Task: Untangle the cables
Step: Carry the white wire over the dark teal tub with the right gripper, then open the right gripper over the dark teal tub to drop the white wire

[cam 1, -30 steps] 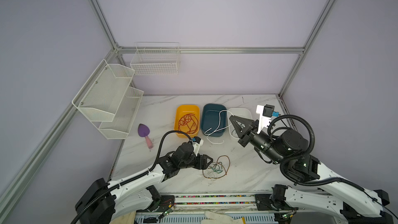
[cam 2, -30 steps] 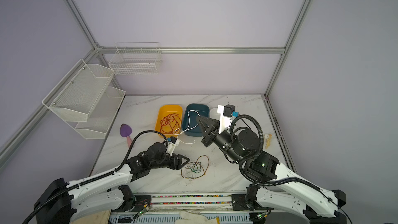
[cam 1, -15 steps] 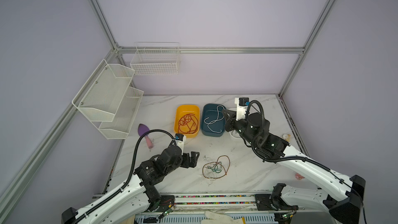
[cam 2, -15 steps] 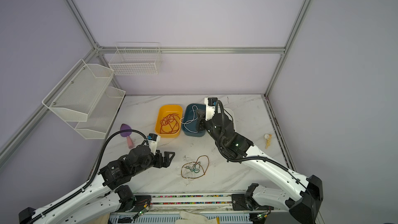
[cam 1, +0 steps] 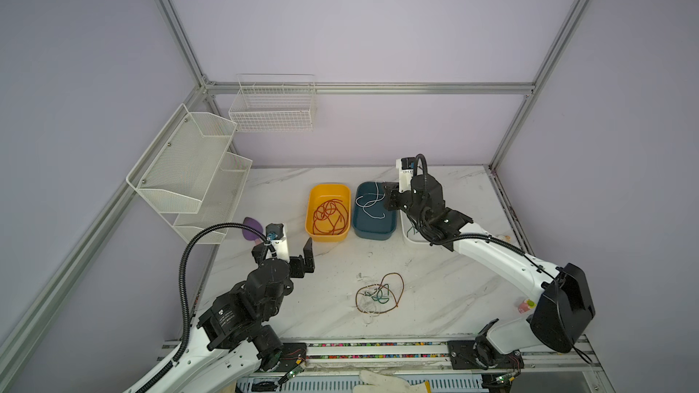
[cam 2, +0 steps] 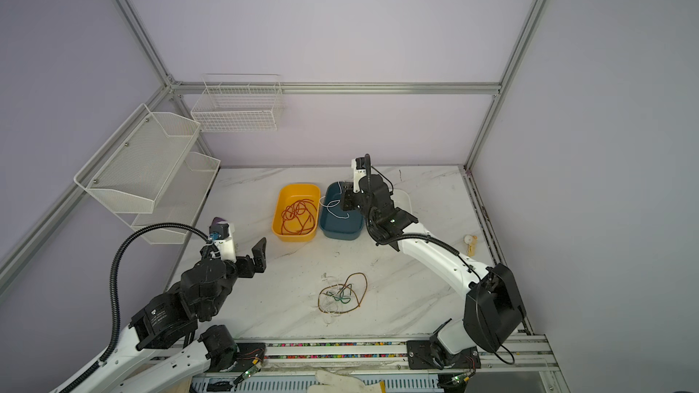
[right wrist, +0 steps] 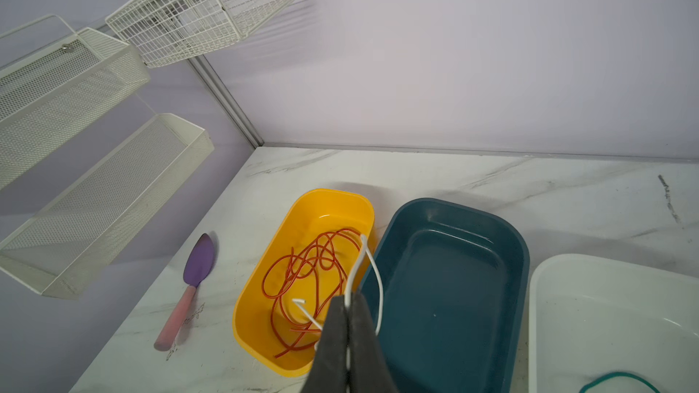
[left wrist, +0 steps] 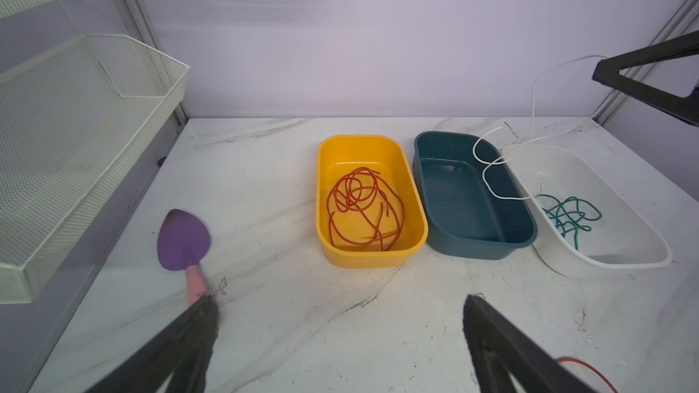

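Observation:
My right gripper lowers toward the bottom of the blue tray [right wrist: 452, 294] next and releases the white cable [right wrist: 372, 270], because that tray is empty while its neighbours hold cables.
A small tangle of brown, white and green cables [cam 1: 379, 294] [cam 2: 342, 294] lies on the marble table near the front. My right gripper [right wrist: 350, 298] [cam 1: 389, 198] is shut on a white cable [right wrist: 372, 270] [left wrist: 491, 168] that dangles in loops over the blue tray [cam 1: 374, 234]. Red cables [cam 1: 330, 216] [left wrist: 363, 202] sit coiled in the yellow tray [cam 1: 328, 187]. In the white tray [left wrist: 605, 264] lies a green cable [left wrist: 571, 217]. My left gripper [left wrist: 340, 302] [cam 2: 254, 255] hangs open and empty above bare table, left of the tangle.
A purple spatula with a pink handle [cam 1: 251, 226] [right wrist: 198, 258] lies at the table's left edge. White mesh shelves [cam 1: 189, 175] hang on the left wall and a wire basket [cam 1: 274, 107] on the back wall. Some small objects [cam 2: 469, 243] lie near the right edge.
My left gripper opened and drew back to the left, away from the tangle. My right gripper came down and back with the white cable, to over the blue tray.

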Motion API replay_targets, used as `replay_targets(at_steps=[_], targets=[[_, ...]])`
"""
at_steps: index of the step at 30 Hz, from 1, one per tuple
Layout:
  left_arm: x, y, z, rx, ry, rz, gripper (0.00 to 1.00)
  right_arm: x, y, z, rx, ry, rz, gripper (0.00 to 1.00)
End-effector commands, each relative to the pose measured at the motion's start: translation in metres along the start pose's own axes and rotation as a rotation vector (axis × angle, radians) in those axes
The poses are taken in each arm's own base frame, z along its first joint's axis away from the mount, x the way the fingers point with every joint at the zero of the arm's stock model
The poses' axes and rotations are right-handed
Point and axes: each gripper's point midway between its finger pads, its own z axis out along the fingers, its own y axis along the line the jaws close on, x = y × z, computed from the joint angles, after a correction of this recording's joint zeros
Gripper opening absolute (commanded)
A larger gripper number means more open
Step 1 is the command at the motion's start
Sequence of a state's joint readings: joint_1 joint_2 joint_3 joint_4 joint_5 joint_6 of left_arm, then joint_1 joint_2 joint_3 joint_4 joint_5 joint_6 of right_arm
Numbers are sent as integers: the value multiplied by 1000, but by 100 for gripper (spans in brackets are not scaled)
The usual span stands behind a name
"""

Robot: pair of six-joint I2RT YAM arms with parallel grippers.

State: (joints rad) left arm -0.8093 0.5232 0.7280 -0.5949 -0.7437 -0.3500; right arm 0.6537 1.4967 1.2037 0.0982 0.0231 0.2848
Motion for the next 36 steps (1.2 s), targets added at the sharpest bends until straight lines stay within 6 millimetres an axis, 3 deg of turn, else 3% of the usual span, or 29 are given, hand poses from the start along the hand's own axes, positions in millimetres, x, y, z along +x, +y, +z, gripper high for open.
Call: replay_targets(at_steps=[1,16,24,36], targets=[[15,10,9,-70,-7,42,100,-14,2,7,-34,-26,15,0],[25,7,17,-70,12,66,100,1,-34,54,21,28,45,0],[24,11,17,-74,-3,50,100,27,-45,76,41,84,51,0],[24,9,18,-54,-5,41,100,74,-76,92,132,165,103,0]])
